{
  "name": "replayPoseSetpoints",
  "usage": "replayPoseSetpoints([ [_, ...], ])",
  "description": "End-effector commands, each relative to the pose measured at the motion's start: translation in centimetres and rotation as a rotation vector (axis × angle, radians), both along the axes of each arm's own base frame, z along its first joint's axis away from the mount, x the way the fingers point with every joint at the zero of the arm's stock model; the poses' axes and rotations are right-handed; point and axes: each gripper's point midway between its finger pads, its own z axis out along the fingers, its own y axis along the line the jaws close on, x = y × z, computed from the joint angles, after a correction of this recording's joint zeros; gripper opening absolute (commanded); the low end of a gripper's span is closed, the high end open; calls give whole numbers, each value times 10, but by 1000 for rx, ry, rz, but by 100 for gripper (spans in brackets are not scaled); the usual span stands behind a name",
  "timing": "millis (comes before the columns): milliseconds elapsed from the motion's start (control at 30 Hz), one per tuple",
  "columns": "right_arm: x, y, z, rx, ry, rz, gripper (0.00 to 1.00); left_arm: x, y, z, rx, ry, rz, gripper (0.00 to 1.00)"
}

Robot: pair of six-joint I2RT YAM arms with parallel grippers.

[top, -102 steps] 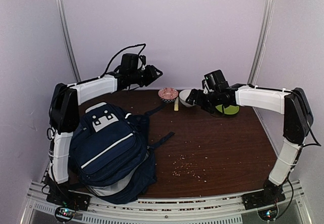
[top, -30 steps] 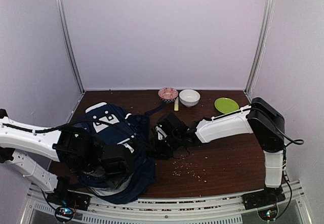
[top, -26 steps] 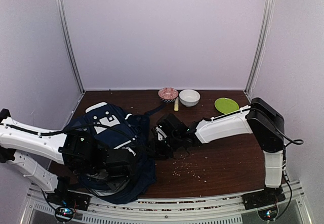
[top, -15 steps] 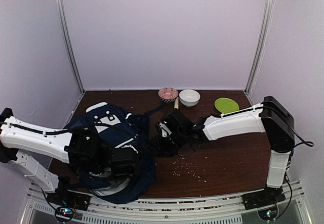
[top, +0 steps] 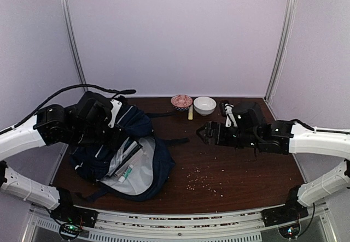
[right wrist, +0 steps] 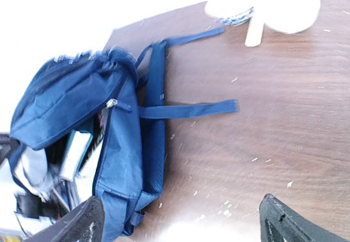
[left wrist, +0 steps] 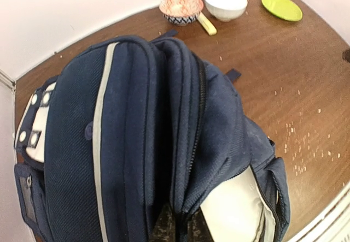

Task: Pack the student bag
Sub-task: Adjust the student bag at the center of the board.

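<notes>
The bag's grey-lined opening (top: 146, 157) (left wrist: 234, 206) lies below the left gripper and to its right in the top view, so the left gripper should next sweep down across it and let go of the fold of the bag's flap.
The student bag (top: 123, 154) lies at the table's left, navy with white stripes. Its main compartment gapes and shows grey lining (top: 139, 168) and a few flat items inside. My left gripper (top: 114, 137) is shut on the bag's upper flap beside the zipper and holds it raised. In the left wrist view the dark fingertips (left wrist: 164, 228) pinch the navy fabric (left wrist: 180, 143). My right gripper (top: 203, 133) hovers open over the table, right of the bag and apart from it. The right wrist view shows the bag (right wrist: 104, 138), its strap (right wrist: 188, 110) and nothing between the fingers (right wrist: 82, 223).
A pink patterned bowl (top: 181, 101), a white bowl (top: 204, 105) and a yellow stick (top: 190, 113) sit at the back. A green plate (left wrist: 281, 6) lies at the back right. Crumbs (top: 202, 182) dot the wood in front of the right arm.
My left gripper shut on the bag's flap and lifted it up and back, opening the compartment. My right gripper let go, opened wide and drew back to the right.
</notes>
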Motion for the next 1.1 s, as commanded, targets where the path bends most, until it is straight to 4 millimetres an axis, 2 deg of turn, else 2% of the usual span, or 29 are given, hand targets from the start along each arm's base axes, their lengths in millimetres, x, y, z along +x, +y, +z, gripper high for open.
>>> replayPoseSetpoints([
  [0,22,-18,-11,156,12,-20,99,44,-38,37,-143,-156,-67,0],
  [100,31,-16,-22,108,12,-37,100,66,-60,43,-164,-174,-95,0],
  [200,57,-13,-20,42,-7,-108,99,93,-71,26,-198,-131,-102,0],
  [267,80,-11,-26,-55,-6,-169,96,106,-72,11,-209,-96,-92,0],
  [300,93,-10,-30,-113,5,-208,94,108,-73,5,-210,-88,-95,0],
  [333,102,-9,-43,-182,42,-228,93,109,-74,-1,-206,-87,-103,0],
  [400,124,7,-56,-256,92,-236,91,112,-75,-11,-206,-89,-109,0],
  [500,150,30,-90,-368,187,-234,90,120,-75,-35,-211,-68,-92,0],
  [533,158,36,-107,-407,220,-238,90,123,-71,-47,-213,-51,-79,0],
  [567,165,41,-113,-424,228,-240,90,127,-70,-53,-224,-50,-67,0],
  [700,190,52,-120,-454,226,-273,88,139,-60,-80,-262,-24,-10,0],
  [800,204,51,-124,-485,235,-302,87,144,-52,-95,-273,4,29,0],
  [967,220,41,-139,-506,287,-325,82,146,-40,-109,-267,15,73,0],
  [1067,231,37,-147,-472,320,-331,77,144,-41,-111,-281,16,64,0],
])
